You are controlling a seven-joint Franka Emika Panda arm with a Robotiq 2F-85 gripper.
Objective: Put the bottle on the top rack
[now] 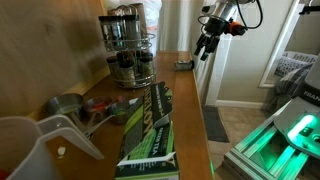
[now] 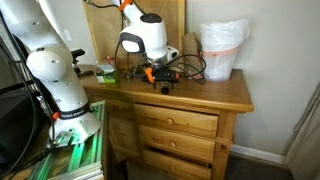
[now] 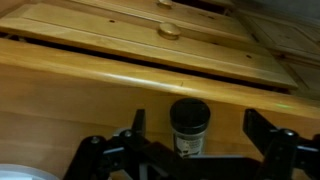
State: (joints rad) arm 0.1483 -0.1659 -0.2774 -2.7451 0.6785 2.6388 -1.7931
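My gripper lowers both open fingers on either side of the bottle's body, behind its black lid (image 1: pixel 187 65) (image 3: pixel 190 115), next.
The bottle (image 3: pixel 190 128), small and dark with a black lid and a pale label, rests on the wooden dresser top near its front edge. In the wrist view it lies between my two black fingers without touching either. My gripper (image 3: pixel 200 122) is open around it. In an exterior view the gripper (image 1: pixel 207 42) hangs just above the small dark bottle (image 1: pixel 183 64) at the far end of the dresser. The chrome wire carousel stands further along, its top rack (image 1: pixel 124 27) holding dark-lidded jars above the lower tier (image 1: pixel 131 66). The gripper (image 2: pixel 163 78) also shows in the other exterior view.
Metal measuring cups (image 1: pixel 66 105) and a clear plastic jug (image 1: pixel 30 145) sit at the near end. A green box (image 1: pixel 150 125) lies along the dresser top. A white-bagged bin (image 2: pixel 222 50) stands on the dresser. Drawers with round knobs (image 3: pixel 170 30) are below the edge.
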